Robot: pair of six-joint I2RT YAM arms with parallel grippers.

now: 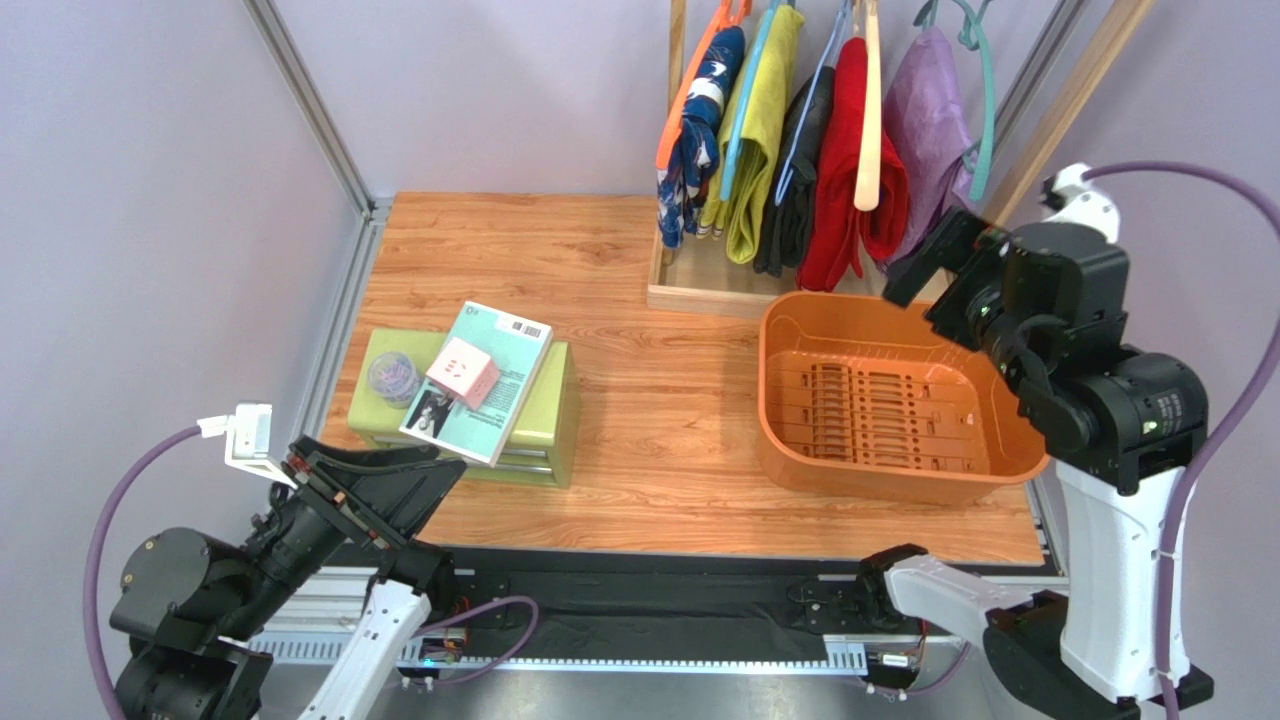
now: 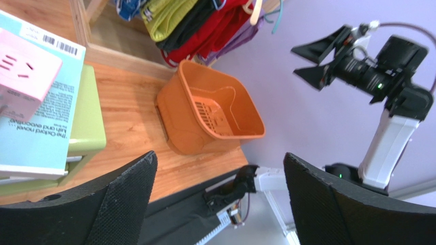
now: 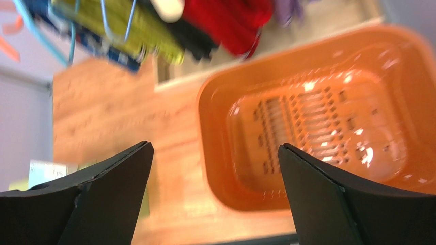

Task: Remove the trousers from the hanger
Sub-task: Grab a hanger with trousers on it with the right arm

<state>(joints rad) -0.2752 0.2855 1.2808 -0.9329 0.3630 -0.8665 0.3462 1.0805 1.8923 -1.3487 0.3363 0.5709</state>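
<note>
The robot's right gripper is going to move outward and tilt up from the basket next, to close on the teal hanger's near arm (image 1: 987,113), which sticks out bare beside the lilac trousers.
Five trousers hang on hangers on a wooden rack at the back: navy blue (image 1: 700,135), yellow-green (image 1: 763,128), black (image 1: 796,180), bright red (image 1: 849,188) and lilac (image 1: 932,128). My right gripper (image 1: 944,258) is open and empty, raised just right of the lilac trousers, above the basket's far right corner. In the right wrist view the gripper (image 3: 215,145) looks down on the basket, with the red trousers (image 3: 230,20) at the top edge. My left gripper (image 1: 436,510) is open and empty, raised at the front left, far from the rack; its wrist view (image 2: 219,155) shows nothing between the fingers.
An orange plastic basket (image 1: 781,390) stands on the wooden table in front of the rack. A green box (image 1: 549,435) at the left carries a teal book (image 1: 489,383) and a pink cube (image 1: 461,371). The rack's wooden base (image 1: 706,285) lies behind the basket.
</note>
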